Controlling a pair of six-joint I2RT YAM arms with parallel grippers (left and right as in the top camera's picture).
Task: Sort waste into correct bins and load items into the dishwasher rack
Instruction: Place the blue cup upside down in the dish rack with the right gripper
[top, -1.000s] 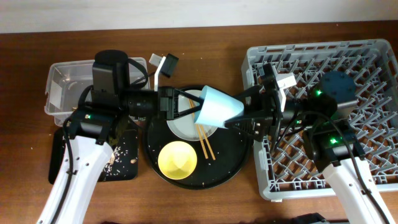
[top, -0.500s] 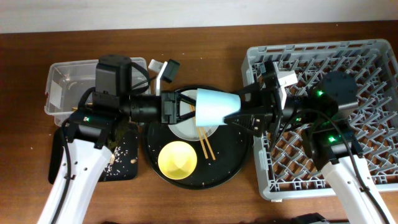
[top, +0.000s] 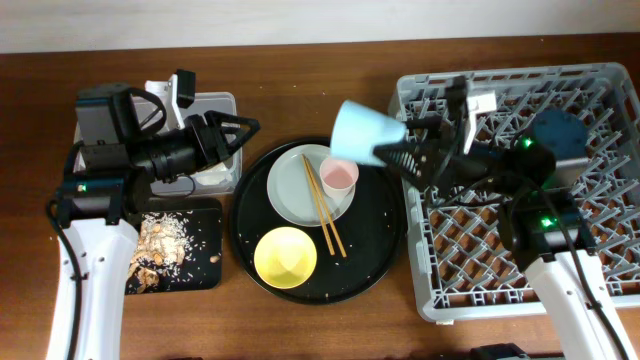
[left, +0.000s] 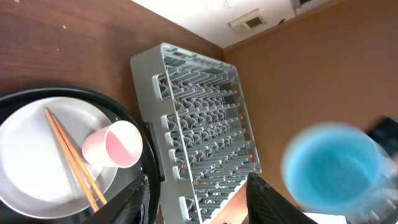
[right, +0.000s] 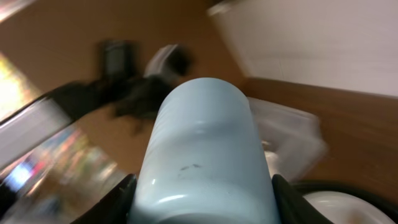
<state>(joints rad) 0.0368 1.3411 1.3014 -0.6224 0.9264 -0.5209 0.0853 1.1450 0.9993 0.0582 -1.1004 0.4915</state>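
The rack's wires near its tray side are still to the right of the cup in my right gripper, so I'll move it over them and tilt it until the sideways cup points down, then lower and release the cup.
My right gripper (top: 392, 152) is shut on the light blue cup (top: 365, 133), holding it in the air between the round black tray and the grey rack (top: 590, 240); the cup fills the right wrist view (right: 202, 152). My left gripper (top: 240, 135) is open and empty near the clear box (top: 215, 105). The white plate (top: 295, 190) holds the chopsticks (top: 325, 210) and the pink-white cup (top: 339, 176). The yellow bowl (top: 285, 257) sits in front of the plate. Food scraps (top: 155, 245) lie on the flat black tray (top: 205, 270). In the left wrist view, the pink-white cup (left: 115, 144) and rack (left: 199, 124) show.
The large round black tray (top: 380, 250) carries the plate, bowl and pink-white cup. The rack fills the right side. A dark round part of the right arm (top: 555, 135) hangs over the rack.
My left gripper has let go of the blue cup and drawn back left to the clear box. My right gripper has moved the cup toward the back.
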